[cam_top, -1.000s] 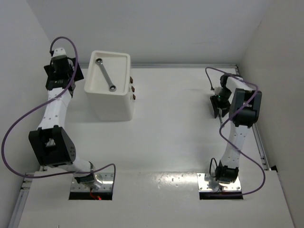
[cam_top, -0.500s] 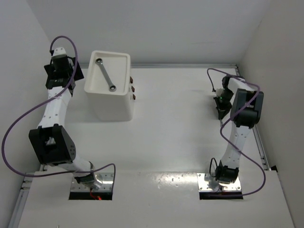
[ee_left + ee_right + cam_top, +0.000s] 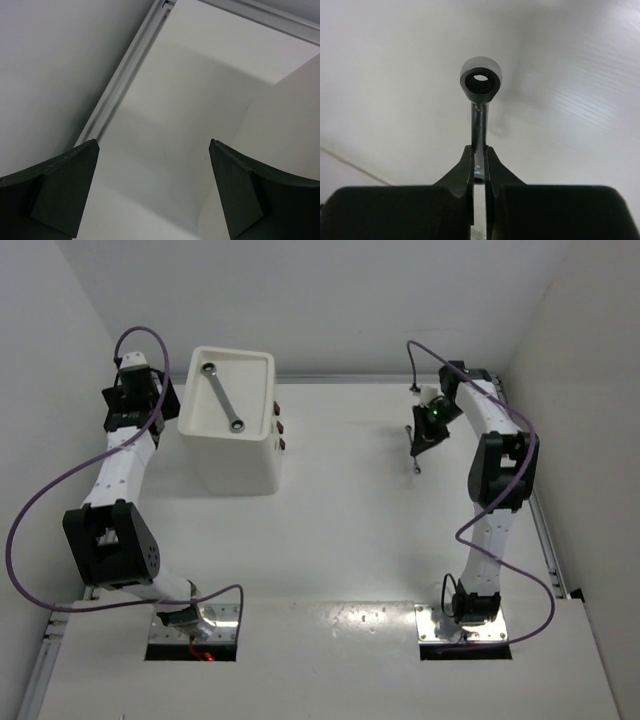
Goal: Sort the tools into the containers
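Observation:
The right gripper rises and shifts to the left in the top view next, over the tray's bare bottom, to release its wrench, as another wrench lies alongside.
A silver wrench (image 3: 221, 396) lies slantwise in the top tray of the white drawer unit (image 3: 262, 455), which has small dark-red knobs (image 3: 279, 427) on its right face. My right gripper (image 3: 420, 440) is shut on a second silver wrench (image 3: 480, 105), held above the table right of the unit, its ring end pointing away from the fingers (image 3: 465, 167). My left gripper (image 3: 152, 175) is open and empty, hanging just left of the unit (image 3: 285, 125). The pliers and screwdrivers are out of view.
A metal rail (image 3: 380, 377) runs along the table's back edge, and another along the right edge (image 3: 548, 540). The left wrist view shows a rail (image 3: 125, 70) by the left wall. Walls close in on left, back and right.
My right arm has swung from the right edge up and leftward toward the table's middle back, carrying the wrench. My left gripper shifted slightly toward the unit.

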Available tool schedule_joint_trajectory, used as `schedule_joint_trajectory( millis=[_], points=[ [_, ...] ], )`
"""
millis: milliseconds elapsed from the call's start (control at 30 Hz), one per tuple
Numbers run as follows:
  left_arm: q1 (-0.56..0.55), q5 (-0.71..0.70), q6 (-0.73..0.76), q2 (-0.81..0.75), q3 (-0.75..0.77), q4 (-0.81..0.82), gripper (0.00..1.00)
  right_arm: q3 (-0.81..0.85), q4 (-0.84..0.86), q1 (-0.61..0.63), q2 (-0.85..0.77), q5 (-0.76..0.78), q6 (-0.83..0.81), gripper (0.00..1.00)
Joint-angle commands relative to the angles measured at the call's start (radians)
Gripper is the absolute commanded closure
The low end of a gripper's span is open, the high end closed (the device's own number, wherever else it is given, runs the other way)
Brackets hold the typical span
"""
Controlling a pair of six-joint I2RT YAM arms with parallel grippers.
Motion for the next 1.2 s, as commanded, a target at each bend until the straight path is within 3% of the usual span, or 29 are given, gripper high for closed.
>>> schedule_joint_trajectory(
  millis=[0, 133, 200, 267, 467, 633, 967, 1167],
  points=[
    [-0.010, -0.001, -0.011, -0.053, -0.003, 0.016, 0.00, 0.114, -0.023, 0.070, -0.139, -0.293, 0.096, 1.00],
    [-0.010, -0.001, -0.011, -0.053, -0.003, 0.016, 0.00, 0.288, 0.057, 0.158, -0.118, -0.465, 0.252, 1.00],
    [-0.010, -0.001, -0.011, -0.053, -0.003, 0.016, 0.00, 0.455, 0.104, 0.192, -0.075, -0.543, 0.390, 1.00],
    [-0.010, -0.001, -0.011, -0.062, -0.003, 0.016, 0.00, 0.547, 0.244, 0.257, -0.046, -0.568, 0.496, 1.00],
    [-0.010, -0.010, 0.007, -0.073, -0.003, 0.016, 0.00, 0.550, 0.601, 0.411, -0.056, -0.624, 0.749, 1.00],
    [-0.010, -0.019, 0.007, -0.091, -0.022, 0.016, 0.00, 0.627, 0.902, 0.490, 0.075, -0.634, 0.921, 1.00],
    [-0.010, -0.019, -0.002, -0.133, -0.061, 0.016, 0.00, 0.650, 1.158, 0.579, 0.235, -0.586, 1.061, 1.00],
    [-0.010, -0.010, -0.020, -0.142, -0.080, 0.016, 0.00, 0.653, 1.183, 0.599, 0.273, -0.595, 1.092, 1.00]
  ],
)
